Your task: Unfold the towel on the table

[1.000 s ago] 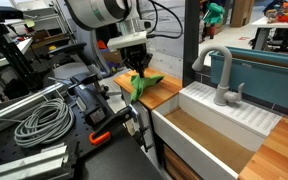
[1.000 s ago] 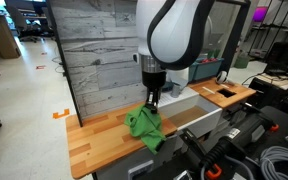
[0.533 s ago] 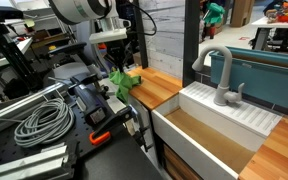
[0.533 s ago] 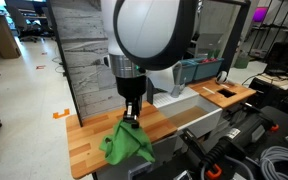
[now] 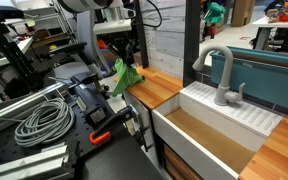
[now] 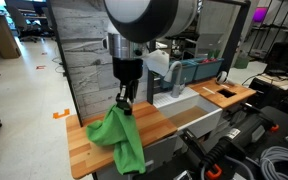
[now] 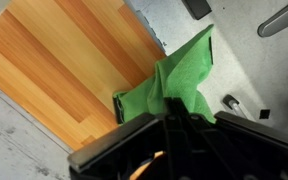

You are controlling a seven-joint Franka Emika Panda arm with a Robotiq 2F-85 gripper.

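Observation:
My gripper is to move next toward the sink and down onto the wooden table beside the sink (image 5: 167, 91) to release, because the towel (image 5: 123, 76) hangs over the table's front edge.
The green towel (image 6: 120, 135) hangs from my gripper (image 6: 123, 103) above the wooden table (image 6: 84, 138). My gripper is shut on the towel's upper corner. The cloth drapes down over the table's front edge. In an exterior view the towel (image 5: 123, 76) hangs under my gripper (image 5: 120, 60) at the counter's near end. In the wrist view the towel (image 7: 174, 85) spreads away from my shut fingers (image 7: 172, 118), with the wooden top (image 7: 74, 60) behind it.
A white sink (image 5: 209, 125) with a grey faucet (image 5: 222, 75) adjoins the wooden top. A grey plank wall (image 6: 89, 50) backs the table. Coiled cables (image 5: 42, 120) and black equipment (image 5: 99, 105) lie beside the counter.
My gripper has moved along the table away from the sink and risen, lifting the towel so it now hangs stretched out lower.

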